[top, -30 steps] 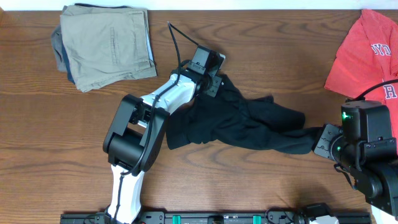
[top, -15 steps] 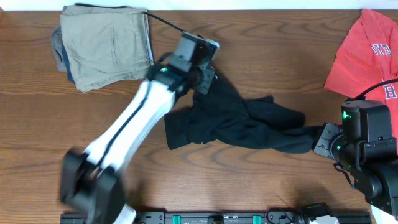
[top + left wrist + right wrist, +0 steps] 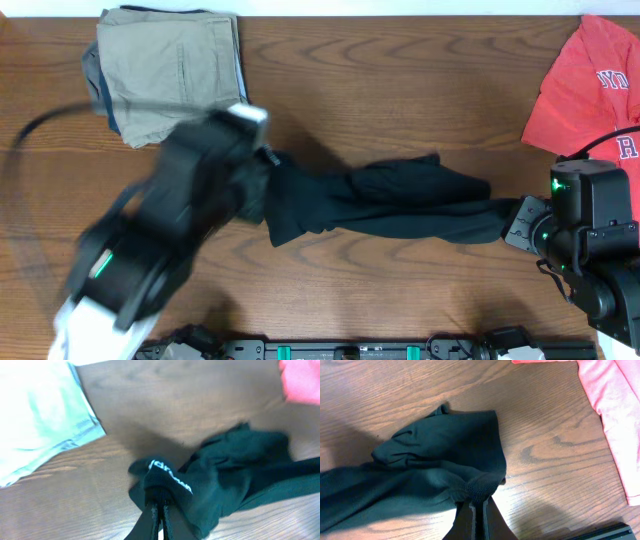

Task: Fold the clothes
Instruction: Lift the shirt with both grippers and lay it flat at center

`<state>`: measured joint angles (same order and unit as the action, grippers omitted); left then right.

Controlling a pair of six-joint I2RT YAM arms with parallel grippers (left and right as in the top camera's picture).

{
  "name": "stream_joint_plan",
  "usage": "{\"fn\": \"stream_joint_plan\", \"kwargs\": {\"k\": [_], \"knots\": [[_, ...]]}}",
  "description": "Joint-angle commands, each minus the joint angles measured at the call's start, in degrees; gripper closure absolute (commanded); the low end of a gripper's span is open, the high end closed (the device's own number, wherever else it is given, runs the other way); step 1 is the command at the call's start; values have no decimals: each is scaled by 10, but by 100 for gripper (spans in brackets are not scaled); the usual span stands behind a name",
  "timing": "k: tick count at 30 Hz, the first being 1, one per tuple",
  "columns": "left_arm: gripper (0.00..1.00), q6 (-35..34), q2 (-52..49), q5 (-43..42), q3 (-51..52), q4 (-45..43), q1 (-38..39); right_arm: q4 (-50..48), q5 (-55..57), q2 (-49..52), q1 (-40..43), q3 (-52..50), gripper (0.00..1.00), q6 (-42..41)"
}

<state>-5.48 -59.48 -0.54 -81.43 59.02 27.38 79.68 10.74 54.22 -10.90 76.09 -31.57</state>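
Note:
Bare tabletop (image 3: pixel 284 88) (image 3: pixel 140 416) beside the khaki trousers lies outward. My left gripper will next lift, sweep outward and down to spread the crumpled garment, and release.
The black garment (image 3: pixel 385 205) lies stretched out in a crumpled band across the middle of the table. My left gripper (image 3: pixel 161 505) is shut on its left end, where white lettering shows on the black garment (image 3: pixel 220 480). The left arm is motion-blurred in the overhead view. My right gripper (image 3: pixel 479 502) is shut on the right end of the black garment (image 3: pixel 425 460); in the overhead view the right gripper (image 3: pixel 512 225) sits at the cloth's right tip. A red tee (image 3: pixel 590 85) with white letters lies at the back right, also in the right wrist view (image 3: pixel 615 415).
A stack of folded clothes topped by khaki trousers (image 3: pixel 165 70) lies at the back left, seen pale in the left wrist view (image 3: pixel 40 415). The brown wooden table (image 3: pixel 420 90) runs under everything. A black rail (image 3: pixel 400 350) lines the front edge.
My left gripper has swung from the back centre toward the front left, rising well up as it went. The right arm has stayed put.

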Motion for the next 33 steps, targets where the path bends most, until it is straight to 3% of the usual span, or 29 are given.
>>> {"fn": "stream_joint_plan", "kwargs": {"k": [1, 9, 16, 24, 33], "knots": [[94, -58, 99, 54, -3, 11, -3, 1, 25, -9, 4, 28, 99, 6], [94, -75, 287, 150, -31, 33, -3, 24, 58, -12, 4, 118, 99, 6], [94, -70, 299, 150, -142, 56, -3, 23, 58, -12, 4, 220, 99, 21], [94, -66, 194, 167, -193, 46, -3, -40, 80, -4, 4, 293, 99, 51], [94, -37, -53, 240, -193, 4, -4, -65, 185, 106, 5, 293, 99, 51]]}}
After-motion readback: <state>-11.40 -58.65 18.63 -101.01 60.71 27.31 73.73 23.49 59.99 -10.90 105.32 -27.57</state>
